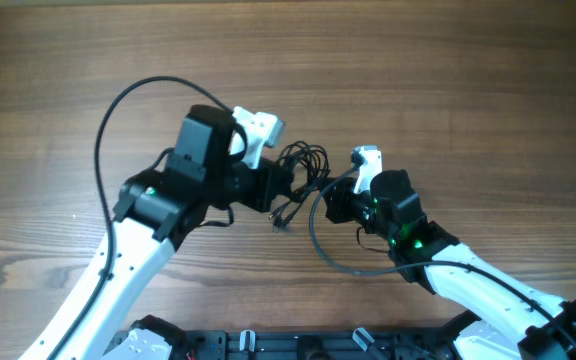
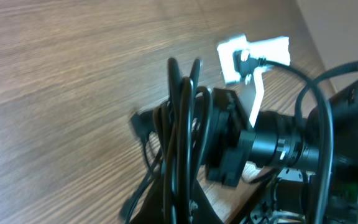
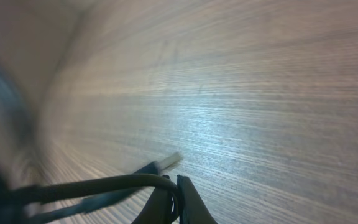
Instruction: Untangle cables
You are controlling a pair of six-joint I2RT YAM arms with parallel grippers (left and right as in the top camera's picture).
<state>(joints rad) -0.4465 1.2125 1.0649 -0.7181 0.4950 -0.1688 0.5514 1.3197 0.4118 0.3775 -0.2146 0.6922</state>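
The robot should carry the cables with its left gripper over to the right gripper's fingers and release them there, because the right gripper is just beside the heap of cables.
The cables (image 1: 305, 163) are a bunch of thin black loops between my two grippers at the table's middle. A plug end (image 1: 280, 221) hangs down onto the wood. My left gripper (image 1: 290, 184) is shut on the bunch. In the left wrist view the loops (image 2: 182, 137) rise upright out of its jaws (image 2: 185, 210). My right gripper (image 1: 330, 202) is just right of the bunch and is shut on one strand. In the right wrist view that strand (image 3: 104, 185) bends into the closed jaws (image 3: 177, 200), with a metal-tipped plug (image 3: 168, 161) just behind.
The bare wooden table (image 1: 448, 80) lies all around. A thick black arm wire (image 1: 118, 105) arcs over the left arm, and another (image 1: 320, 245) loops by the right arm. The right arm's white camera mount (image 2: 253, 56) shows in the left wrist view.
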